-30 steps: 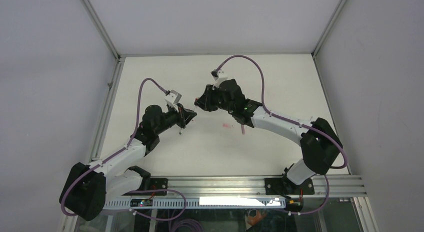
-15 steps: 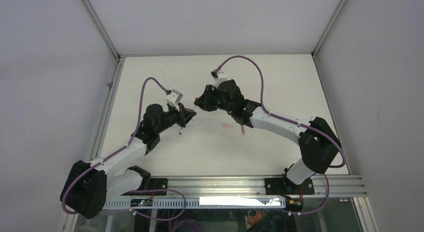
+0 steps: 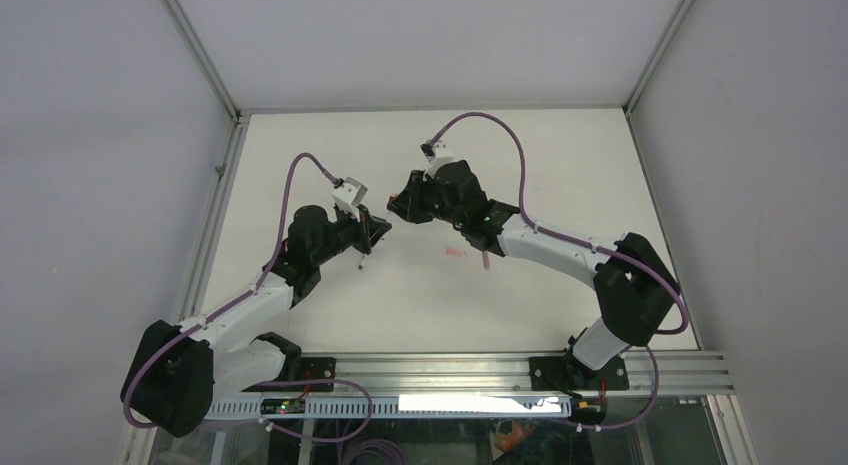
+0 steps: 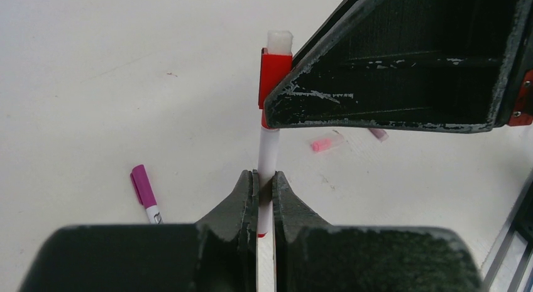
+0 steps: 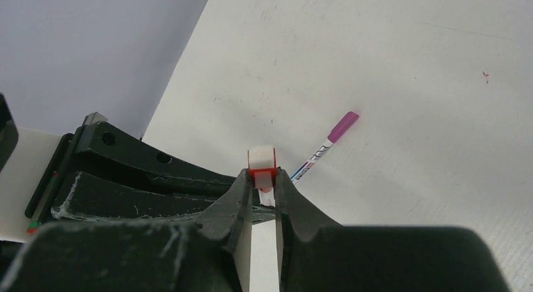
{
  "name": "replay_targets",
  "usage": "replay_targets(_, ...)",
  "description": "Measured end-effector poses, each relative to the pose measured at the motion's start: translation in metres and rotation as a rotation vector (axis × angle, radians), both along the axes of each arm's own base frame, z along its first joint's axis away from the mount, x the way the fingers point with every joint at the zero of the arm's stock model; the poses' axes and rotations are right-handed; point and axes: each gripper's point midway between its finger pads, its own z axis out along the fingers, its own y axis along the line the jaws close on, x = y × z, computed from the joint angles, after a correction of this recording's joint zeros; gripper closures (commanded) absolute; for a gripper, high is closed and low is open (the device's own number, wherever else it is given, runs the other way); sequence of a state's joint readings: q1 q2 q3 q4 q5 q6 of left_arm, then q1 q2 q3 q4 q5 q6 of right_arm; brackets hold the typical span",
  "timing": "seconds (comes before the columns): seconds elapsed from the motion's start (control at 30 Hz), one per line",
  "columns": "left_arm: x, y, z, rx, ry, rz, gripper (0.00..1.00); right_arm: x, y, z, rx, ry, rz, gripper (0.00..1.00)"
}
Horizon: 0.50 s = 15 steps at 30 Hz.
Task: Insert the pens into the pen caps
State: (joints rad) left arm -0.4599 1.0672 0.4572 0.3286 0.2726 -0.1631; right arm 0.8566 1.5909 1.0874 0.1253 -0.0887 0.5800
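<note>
The left gripper will next bring the white pen down onto the bare table below, beside the capped magenta pen, and release it, because the white pen's end is capped.
My left gripper is shut on a white pen with a red end. My right gripper is shut on the red pen cap, which shows in the left wrist view with the pen's upper end inside it. The two grippers meet tip to tip above the table's middle. A capped magenta pen lies on the table to the left; it also shows in the right wrist view. A pink cap and another small piece lie further off.
The white table has a metal rail along its near edge and grey walls around it. A pink cap and a small pinkish-purple piece lie on the table beneath the right arm.
Both arms have shifted only slightly; the grippers stay together with the pen and cap between them.
</note>
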Motion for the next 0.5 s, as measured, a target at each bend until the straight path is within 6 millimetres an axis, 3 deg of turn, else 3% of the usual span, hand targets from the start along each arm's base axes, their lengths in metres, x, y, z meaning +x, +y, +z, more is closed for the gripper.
replay_targets(0.5,0.0071,-0.0030,-0.0022,0.045,0.023,0.003,1.00,-0.0005,0.0044,-0.0022,-0.004,-0.008,-0.010,1.00)
